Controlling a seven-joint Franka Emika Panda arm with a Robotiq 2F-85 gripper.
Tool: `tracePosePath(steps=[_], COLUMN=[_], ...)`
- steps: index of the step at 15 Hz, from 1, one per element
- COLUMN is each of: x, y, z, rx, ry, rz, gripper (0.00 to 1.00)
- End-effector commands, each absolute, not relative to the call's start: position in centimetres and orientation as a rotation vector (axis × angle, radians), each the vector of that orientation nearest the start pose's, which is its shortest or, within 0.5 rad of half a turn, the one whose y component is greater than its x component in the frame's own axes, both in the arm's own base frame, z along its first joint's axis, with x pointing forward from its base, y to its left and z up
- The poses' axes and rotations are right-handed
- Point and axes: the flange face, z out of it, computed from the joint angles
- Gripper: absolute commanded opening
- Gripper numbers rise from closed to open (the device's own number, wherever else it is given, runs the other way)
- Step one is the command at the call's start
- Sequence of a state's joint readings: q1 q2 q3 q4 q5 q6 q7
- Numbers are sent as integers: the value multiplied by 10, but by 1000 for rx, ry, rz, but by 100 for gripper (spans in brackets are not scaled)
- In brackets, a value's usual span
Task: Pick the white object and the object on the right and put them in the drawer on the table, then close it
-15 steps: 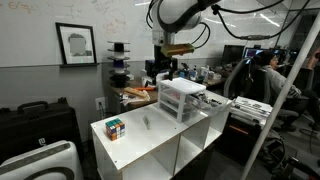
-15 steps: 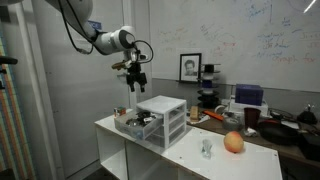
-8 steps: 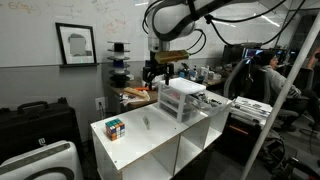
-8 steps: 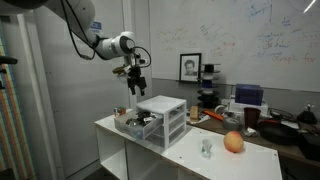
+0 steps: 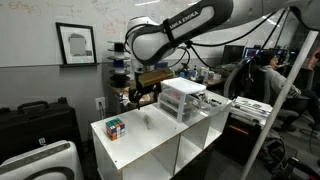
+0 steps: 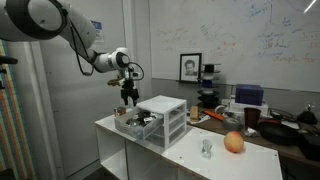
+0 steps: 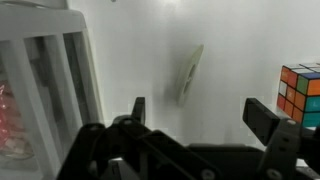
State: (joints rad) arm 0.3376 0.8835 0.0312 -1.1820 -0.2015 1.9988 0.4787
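Note:
I should lower my gripper to the tabletop around the whitish object point(image 5: 148, 122) point(image 7: 189, 75) next. The object is still below my fingers, and they are open wide enough to go down on either side of it.
A small whitish object point(image 5: 146, 122) point(image 6: 206, 148) point(image 7: 190, 72) lies on the white table point(image 5: 150, 150) point(image 6: 250, 165). Beside it sits a multicoloured cube point(image 5: 115, 127) point(image 7: 301, 90), and a round orange fruit shows point(image 6: 233, 142) in an exterior view. The white mini-chest point(image 5: 182, 98) point(image 6: 162, 120) point(image 7: 40, 80) stands around the middle of the table, with one drawer point(image 6: 134, 124) pulled out and dark items in it. My gripper point(image 5: 140, 95) point(image 6: 129, 97) point(image 7: 200, 115) hangs open and empty in the air beside the chest. In the wrist view the whitish object lies past the fingertips point(image 7: 263, 115).
A cluttered brown desk point(image 6: 280, 125) stands behind the table. There is a framed picture point(image 5: 76, 44) on the wall, dark cases point(image 5: 35, 125) on the floor and a person at a desk point(image 5: 262, 70). The table has open cubbies point(image 5: 195, 150) below.
The arm has swung away from above the chest and come lower, so the gripper now hangs beside the chest nearer the whitish object. The jaws stay open. Nothing on the table moved.

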Motion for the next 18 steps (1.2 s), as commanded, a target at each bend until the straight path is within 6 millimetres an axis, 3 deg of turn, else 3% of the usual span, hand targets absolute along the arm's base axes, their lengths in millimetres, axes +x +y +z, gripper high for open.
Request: tracePosePath(steps=[1, 9, 17, 18], x=[719, 721, 733, 734], y=[257, 245, 240, 241], z=[236, 191, 146, 144], rx=[-3305, -3270, -3311, -3314], ry=[101, 213, 251, 256], rz=[50, 193, 147, 138], gripper=[100, 100, 100, 75])
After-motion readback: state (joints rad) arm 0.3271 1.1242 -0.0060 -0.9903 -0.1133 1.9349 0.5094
